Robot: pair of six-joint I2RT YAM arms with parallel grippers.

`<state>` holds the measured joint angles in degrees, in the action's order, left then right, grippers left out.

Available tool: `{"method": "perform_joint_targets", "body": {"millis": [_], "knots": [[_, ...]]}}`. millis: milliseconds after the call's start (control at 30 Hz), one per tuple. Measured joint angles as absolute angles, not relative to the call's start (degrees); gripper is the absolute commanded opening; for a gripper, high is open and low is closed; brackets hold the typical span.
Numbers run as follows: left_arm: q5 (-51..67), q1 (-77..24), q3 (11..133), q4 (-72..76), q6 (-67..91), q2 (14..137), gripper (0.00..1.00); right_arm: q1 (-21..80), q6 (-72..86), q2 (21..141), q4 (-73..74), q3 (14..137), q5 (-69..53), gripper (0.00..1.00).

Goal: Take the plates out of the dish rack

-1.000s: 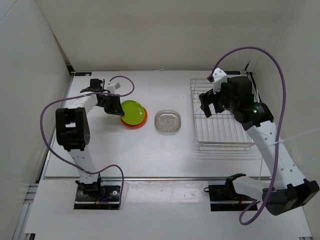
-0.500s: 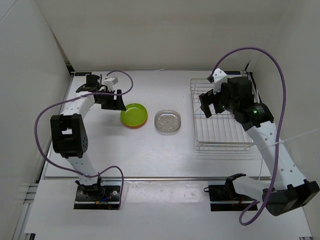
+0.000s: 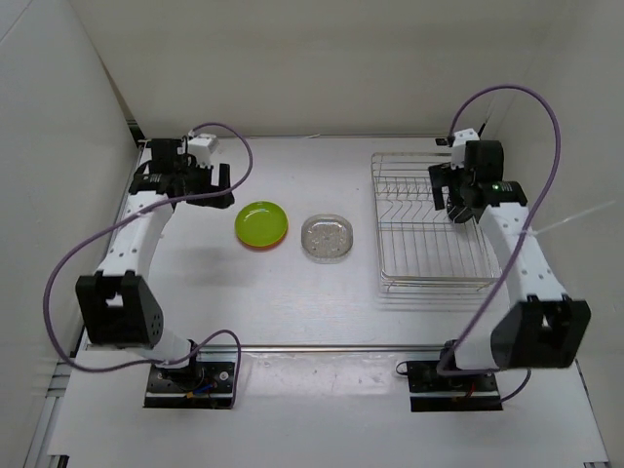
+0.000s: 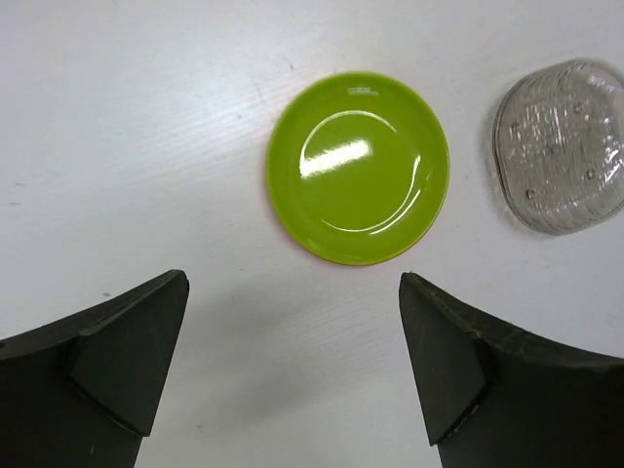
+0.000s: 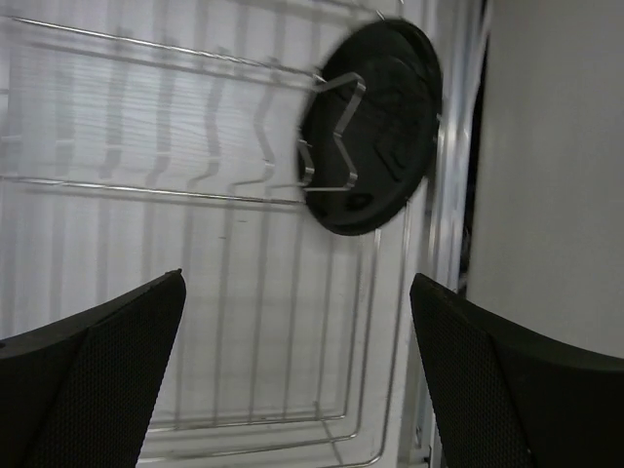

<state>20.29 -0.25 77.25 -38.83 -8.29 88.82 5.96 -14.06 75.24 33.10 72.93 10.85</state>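
Next, my right gripper moves outward and down onto the black plate's rim by the wall (image 5: 435,115), since the rack's bent wires cross the black plate's other side.
The lime green plate (image 3: 261,221) (image 4: 358,166) lies flat on the table on top of the orange plate (image 3: 255,247), of which only a thin rim shows. To its right lies the clear plate (image 3: 329,237) (image 4: 561,146). My left gripper (image 3: 224,186) (image 4: 292,370) hovers open and empty, just left of the green plate. The dish rack (image 3: 429,255) (image 5: 244,185) stands at the right. In the right wrist view the black plate (image 5: 375,127) stands on edge between the rack's wires near a corner. My right gripper (image 3: 456,201) (image 5: 297,370) is open above the rack, short of the black plate.
White enclosure walls stand close on the left, the back and the right of the table. The rack's right side runs near the right wall (image 5: 556,166). Purple cables loop above both arms.
My left gripper opened, let go of the green plate and drew back to the left; the plate now lies flat on the orange one. My right arm swung toward the rack's far right.
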Motion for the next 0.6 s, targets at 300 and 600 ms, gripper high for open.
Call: {"method": "perform_joint_targets", "body": {"millis": [300, 600], "knots": [[9.0, -1.6, 70.0, -37.7, -9.7, 71.3, 1.00, -4.4, -15.6, 94.5, 32.0, 81.8, 16.2, 0.90], [5.2, -1.6, 65.1, -39.0, -10.5, 70.0, 1.00, -5.2, -17.0, 103.0, 30.4, 91.9, 16.3, 0.76]]}}
